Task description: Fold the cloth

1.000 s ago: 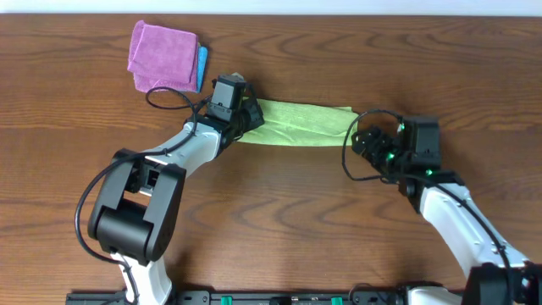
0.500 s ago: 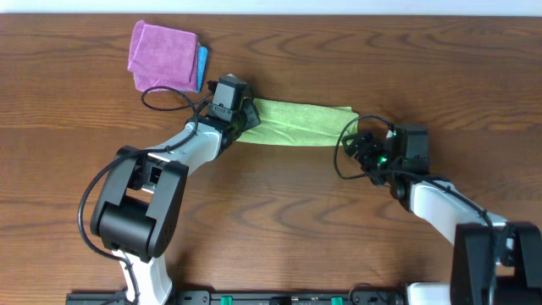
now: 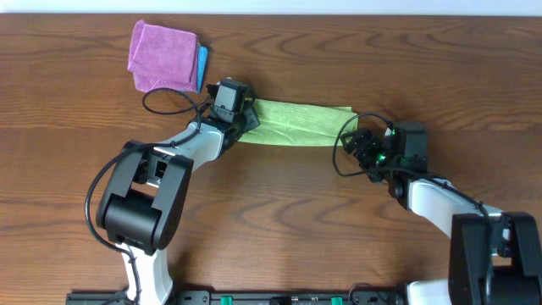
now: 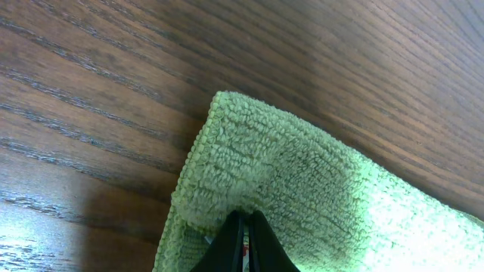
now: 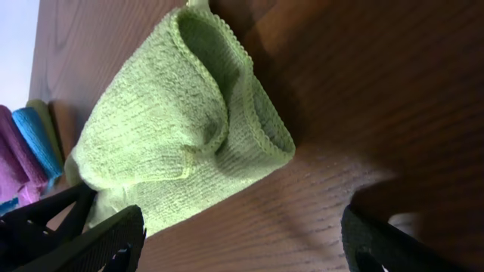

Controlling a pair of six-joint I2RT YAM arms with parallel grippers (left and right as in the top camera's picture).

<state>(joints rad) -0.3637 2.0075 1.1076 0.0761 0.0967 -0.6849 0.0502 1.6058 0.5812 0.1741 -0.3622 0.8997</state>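
I will push my right gripper outward onto the cloth's near folded corner (image 3: 353,130) (image 5: 265,147) next, because that corner is just outward of my open fingers, with only bare wood in between.
The cloth (image 3: 298,123), light yellow-green, lies as a long folded strip across the table's middle back. My left gripper (image 3: 246,119) is at its left end, and in the left wrist view the jaws (image 4: 247,221) are shut, pinching a pucker of the cloth (image 4: 302,174). My right gripper (image 3: 356,146) stands open just off the strip's right end, low over the wood. In the right wrist view the cloth's folded right end (image 5: 174,128) lies ahead of the wide-apart fingers (image 5: 113,238), and only bare table is between them.
A folded purple cloth (image 3: 161,55) rests on a blue cloth (image 3: 201,68) at the back left, close behind my left arm. Both show at the left edge of the right wrist view, blue (image 5: 34,140) beside purple (image 5: 9,155). The table's far edge runs just behind them.
My right gripper has moved left and a little down the table, closer to the cloth's right end. The left gripper stays pinched on the left end.
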